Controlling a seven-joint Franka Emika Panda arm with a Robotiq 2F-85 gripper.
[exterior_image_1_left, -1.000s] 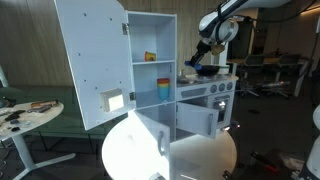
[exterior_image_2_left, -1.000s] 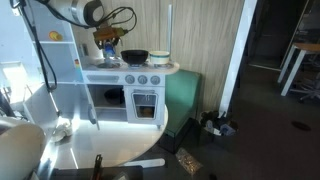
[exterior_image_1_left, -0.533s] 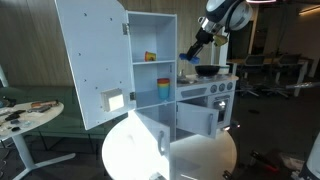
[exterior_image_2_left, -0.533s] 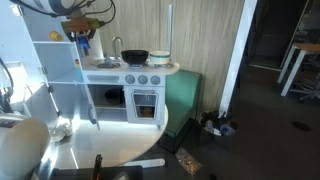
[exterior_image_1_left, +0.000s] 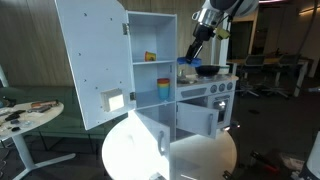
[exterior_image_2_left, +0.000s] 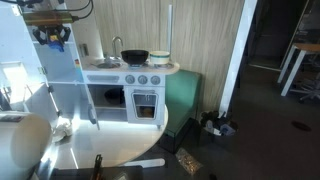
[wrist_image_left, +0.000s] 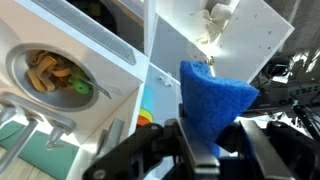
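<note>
My gripper rises past the edge of the open cabinet shelf with the yellow item (exterior_image_1_left: 143, 62) next, moves in and lowers to release the sponge (exterior_image_1_left: 187, 62), since the shelf lies beside it.
My gripper (wrist_image_left: 205, 140) is shut on a blue sponge (wrist_image_left: 212, 100), which sticks up between the black fingers. In both exterior views the gripper (exterior_image_1_left: 190, 54) (exterior_image_2_left: 52, 36) hangs beside the open white cabinet (exterior_image_1_left: 150, 45), above the sink end of the toy kitchen (exterior_image_1_left: 205, 98), with the blue sponge (exterior_image_1_left: 187, 62) at its tip. The wrist view looks down on the toy sink (wrist_image_left: 55, 75), which holds brown and green toy food, and on the cabinet's shelf edge.
A black pan (exterior_image_1_left: 207, 71) (exterior_image_2_left: 134, 56) sits on the toy stove. The cabinet door (exterior_image_1_left: 95, 60) stands wide open. Its shelves hold a small yellow item (exterior_image_1_left: 150, 57) and stacked coloured cups (exterior_image_1_left: 163, 88). A round white table (exterior_image_1_left: 170, 150) stands in front.
The arm has carried the blue sponge away from the pan and stove, over the sink end toward the open cabinet. The gripper stays shut on it.
</note>
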